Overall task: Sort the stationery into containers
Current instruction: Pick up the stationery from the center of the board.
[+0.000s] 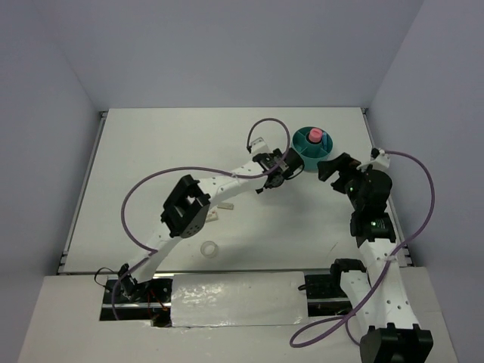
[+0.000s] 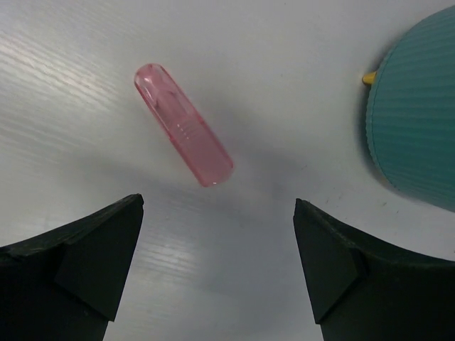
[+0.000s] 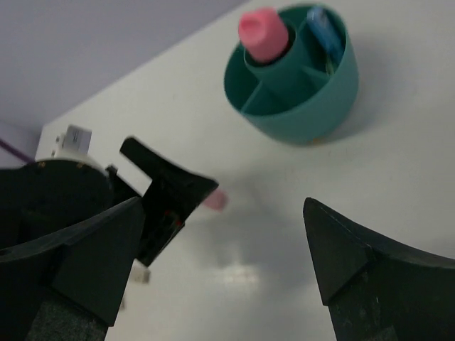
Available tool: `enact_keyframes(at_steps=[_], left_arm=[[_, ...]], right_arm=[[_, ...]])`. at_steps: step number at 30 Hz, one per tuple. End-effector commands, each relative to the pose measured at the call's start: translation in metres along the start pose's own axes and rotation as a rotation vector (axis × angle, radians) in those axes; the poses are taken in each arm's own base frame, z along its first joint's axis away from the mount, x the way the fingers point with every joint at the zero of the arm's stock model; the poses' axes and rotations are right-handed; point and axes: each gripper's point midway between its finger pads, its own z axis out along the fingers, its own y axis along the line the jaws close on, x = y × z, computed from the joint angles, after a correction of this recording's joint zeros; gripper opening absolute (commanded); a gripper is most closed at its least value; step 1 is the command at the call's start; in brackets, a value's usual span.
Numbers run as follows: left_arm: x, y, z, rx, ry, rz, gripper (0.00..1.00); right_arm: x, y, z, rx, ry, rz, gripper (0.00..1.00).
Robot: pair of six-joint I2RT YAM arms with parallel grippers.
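I should next lower my left gripper and turn it onto the nearer end of the short pink stick, because the stick lies at a slant to my open fingers on top of the table.
The teal round organizer (image 1: pixel 305 151) stands at the back right of the table. A pink tube (image 1: pixel 316 136) stands in its centre cup, and a blue stick (image 3: pixel 323 28) sits in a ring compartment. A pink translucent stick (image 2: pixel 183 124) lies flat on the table just left of the organizer wall (image 2: pixel 419 121). My left gripper (image 2: pixel 219 206) is open and empty, hovering over the table just short of the pink stick. My right gripper (image 3: pixel 224 213) is open and empty, right of the left one and near the organizer (image 3: pixel 313 106). The pink stick's end (image 3: pixel 215 200) shows beside a left finger (image 3: pixel 170 192).
A clear ring (image 1: pixel 209 248) lies near the front of the table. A small pale block (image 1: pixel 214 218) lies behind it. A white block (image 1: pixel 257 141) lies left of the organizer. A small yellow bit (image 2: pixel 370 78) pokes out by the organizer's base.
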Motion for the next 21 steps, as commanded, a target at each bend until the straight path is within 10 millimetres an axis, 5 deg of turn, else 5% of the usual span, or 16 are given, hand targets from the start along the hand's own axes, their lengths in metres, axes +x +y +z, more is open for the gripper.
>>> enact_keyframes(at_steps=[1,5,12,21], left_arm=[[0.008,0.009,0.003,-0.091,-0.084,-0.042,0.99],[0.014,0.015,0.018,-0.094,-0.123,-0.047,0.97],[0.011,0.013,0.043,-0.13,-0.163,0.03,0.98],[0.013,0.021,0.074,-0.148,-0.093,0.089,0.98]], right_arm=[[0.044,0.0,-0.023,-0.039,0.165,-0.005,1.0],[0.059,0.016,-0.043,-0.145,0.225,-0.017,1.0],[0.041,0.043,-0.08,-0.255,0.149,-0.045,1.0],[0.044,0.054,-0.093,-0.315,0.147,-0.018,1.0]])
